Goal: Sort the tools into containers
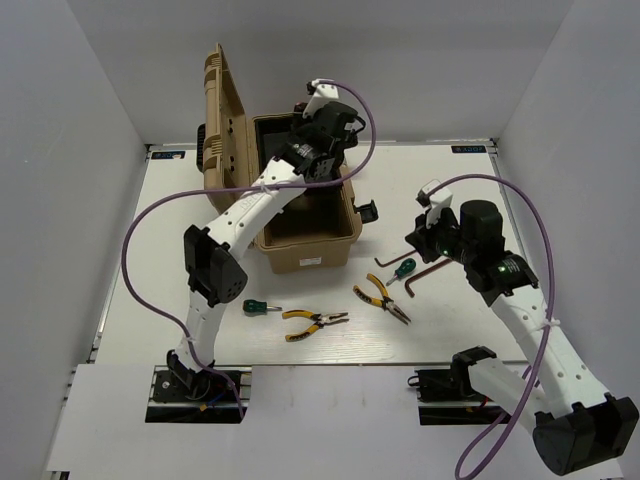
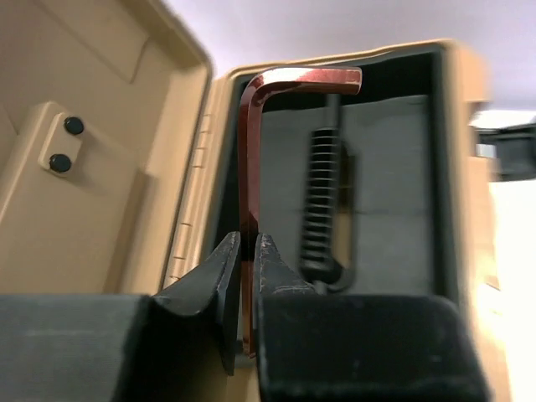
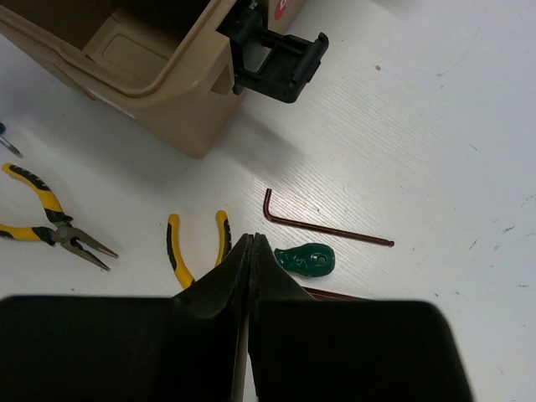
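Observation:
The left gripper will go down toward the left in the top view, onto the part of the tray between hinge point(image 1: 274, 136) point(image 2: 282, 176) and ribbed handle, since that part of the tray is empty.
The tan toolbox point(image 1: 310, 250) stands open with its ribbed lid point(image 1: 222, 110) up. My left gripper point(image 1: 322, 150) hovers over the box's back part, shut on a dark red-brown L-shaped hex key point(image 2: 249, 167) above the black inner tray point(image 2: 394, 193). My right gripper point(image 1: 418, 238) is shut and empty above the table; in the right wrist view point(image 3: 252, 239) it hangs over a hex key point(image 3: 318, 228), a green screwdriver point(image 3: 306, 260) and yellow pliers point(image 3: 197, 247). A second hex key point(image 3: 335, 293) is partly hidden under the fingers. Second pliers point(image 1: 312, 322) and a second green screwdriver point(image 1: 256, 307) lie front left.
The toolbox's black latch point(image 3: 280, 59) sticks out on its right side. A black ribbed handle point(image 2: 322, 201) lies inside the box. White walls surround the table point(image 1: 540, 200). The left arm's purple cable point(image 1: 150, 220) loops out to the left.

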{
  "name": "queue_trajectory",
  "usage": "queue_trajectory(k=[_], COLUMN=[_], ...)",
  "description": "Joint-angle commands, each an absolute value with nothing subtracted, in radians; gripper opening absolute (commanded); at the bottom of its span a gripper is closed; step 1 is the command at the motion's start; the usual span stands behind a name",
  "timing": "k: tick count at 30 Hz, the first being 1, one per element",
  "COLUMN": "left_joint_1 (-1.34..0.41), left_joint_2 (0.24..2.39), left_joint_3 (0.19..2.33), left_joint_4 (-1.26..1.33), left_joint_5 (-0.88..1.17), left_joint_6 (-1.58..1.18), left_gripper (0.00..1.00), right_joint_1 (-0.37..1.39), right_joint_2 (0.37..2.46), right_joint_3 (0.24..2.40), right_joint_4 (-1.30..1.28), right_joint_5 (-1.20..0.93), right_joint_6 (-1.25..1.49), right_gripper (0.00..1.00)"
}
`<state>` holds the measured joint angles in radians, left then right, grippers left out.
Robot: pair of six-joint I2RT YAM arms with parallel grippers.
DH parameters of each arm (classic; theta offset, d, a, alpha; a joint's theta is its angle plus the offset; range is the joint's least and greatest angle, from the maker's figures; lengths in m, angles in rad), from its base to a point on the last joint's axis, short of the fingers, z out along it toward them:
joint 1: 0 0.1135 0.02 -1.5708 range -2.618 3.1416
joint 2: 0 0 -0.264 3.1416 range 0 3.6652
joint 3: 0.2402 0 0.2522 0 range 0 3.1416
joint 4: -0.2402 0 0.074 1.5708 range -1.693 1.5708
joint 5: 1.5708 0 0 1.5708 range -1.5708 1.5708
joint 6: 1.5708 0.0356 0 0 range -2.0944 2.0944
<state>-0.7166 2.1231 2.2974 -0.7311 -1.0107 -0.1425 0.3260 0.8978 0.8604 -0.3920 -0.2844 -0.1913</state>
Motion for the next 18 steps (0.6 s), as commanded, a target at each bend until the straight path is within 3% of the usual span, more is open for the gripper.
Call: queue_trajectory(k=[1,12,17,18], left_joint_1=[-0.660,-0.580,-0.571,-0.571], left_joint_2=[2.128,2.209,2.229,2.229], left_joint_3=[2.270,2.250,2.240,2.240], left_joint_4=[-0.745,-0.790,-0.819,-0.828], left_joint_5=[-1.046,-0.959,-0.939,-0.939], left_joint_6=[-0.187,-0.244,-0.273,-0.273], left_gripper=[0.00,0.01,0.33,0.44], right_joint_1=[0.316,0.287,0.279,0.276], right_joint_2=[0.861,0.842,0.851,0.853], right_joint_3=[0.838,0.819,0.822,0.822], right_joint_4=[-0.380,-0.394,-0.397,-0.397], right_joint_5=[-0.299,-0.325,-0.341,-0.342], right_joint_6=[-0.180,-0.163,-0.152,-0.155], right_gripper=[0.00,0.00,0.00,0.00])
